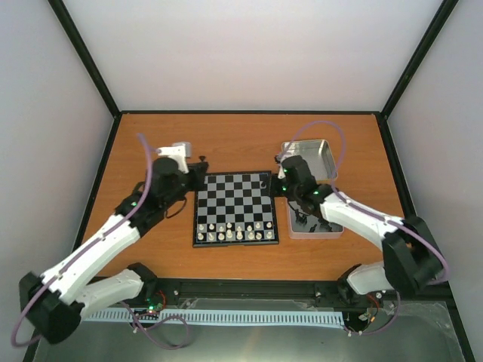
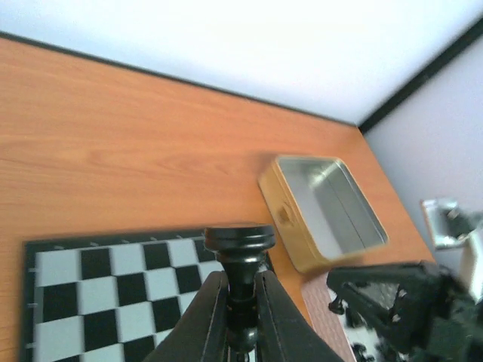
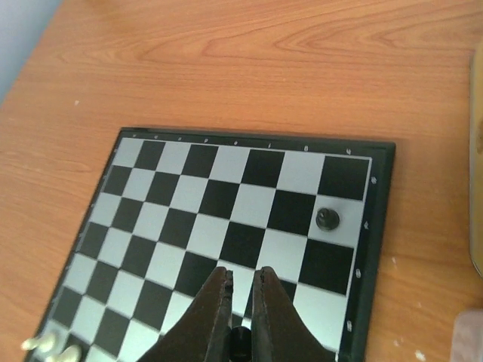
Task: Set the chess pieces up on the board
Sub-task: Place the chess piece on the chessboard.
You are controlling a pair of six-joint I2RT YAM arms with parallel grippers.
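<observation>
The robot will swing its right gripper to the left in the top view next, then lower it to the dark square beside the standing black pawn [image 3: 327, 219], which is empty.
The board [image 1: 235, 207] lies at the table's middle, with white pieces on its two near rows. One black pawn [image 3: 327, 219] stands on a light square near the far right corner and also shows in the top view [image 1: 262, 182]. My left gripper [image 2: 240, 275] is shut on a black chess piece [image 2: 240, 243], base pointing away, above the board's [image 2: 98, 290] far part; in the top view it [image 1: 202, 167] is at the far left corner. My right gripper [image 3: 241, 275] hovers over the board's [image 3: 226, 196] right side, shut on a small black piece [image 3: 240, 344] deep between its fingers.
An empty silver tin [image 1: 311, 157] stands far right of the board and also shows in the left wrist view [image 2: 324, 207]. A second tin [image 1: 315, 225] with loose black pieces lies under my right arm. White pieces [image 3: 41, 345] show at the board's near corner.
</observation>
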